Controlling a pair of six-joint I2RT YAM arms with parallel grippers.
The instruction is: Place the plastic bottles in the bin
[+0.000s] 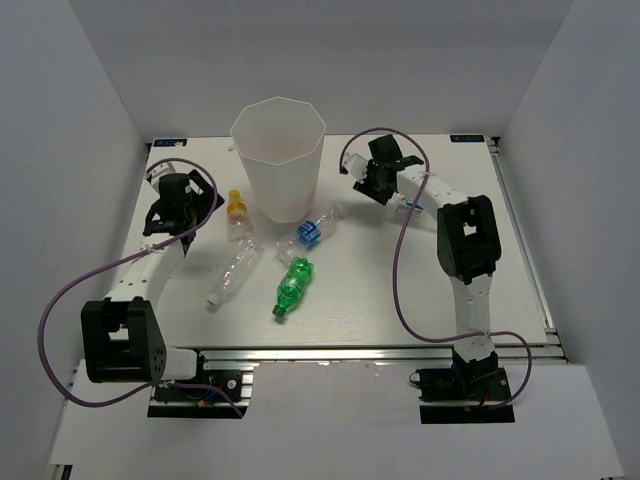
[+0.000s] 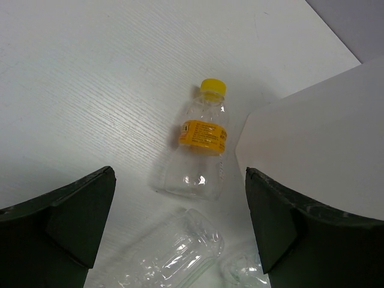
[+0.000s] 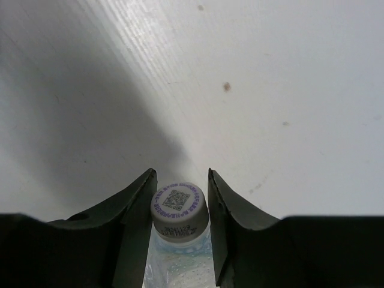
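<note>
I will first lift the clear bottle high with my right gripper, because the bin is tall and I need to get over its opening (image 1: 278, 131) to let go of the bottle.
The white faceted bin (image 1: 278, 155) stands at the back middle; its wall shows in the left wrist view (image 2: 318, 138). Next to it lies an orange-capped clear bottle (image 1: 238, 215) (image 2: 201, 147). A clear crushed bottle (image 1: 232, 275) (image 2: 174, 252), a blue-labelled bottle (image 1: 315, 230) and a green bottle (image 1: 293, 285) lie in front of the bin. My left gripper (image 1: 190, 195) (image 2: 180, 174) is open and empty above the orange-capped bottle. My right gripper (image 1: 372, 178) (image 3: 180, 180) is shut on a clear bottle by its neck, just below the white cap (image 3: 180, 210), right of the bin.
The white table (image 1: 360, 300) ends in a metal rail at the front. Grey walls close in the left, back and right sides. Purple cables loop beside each arm.
</note>
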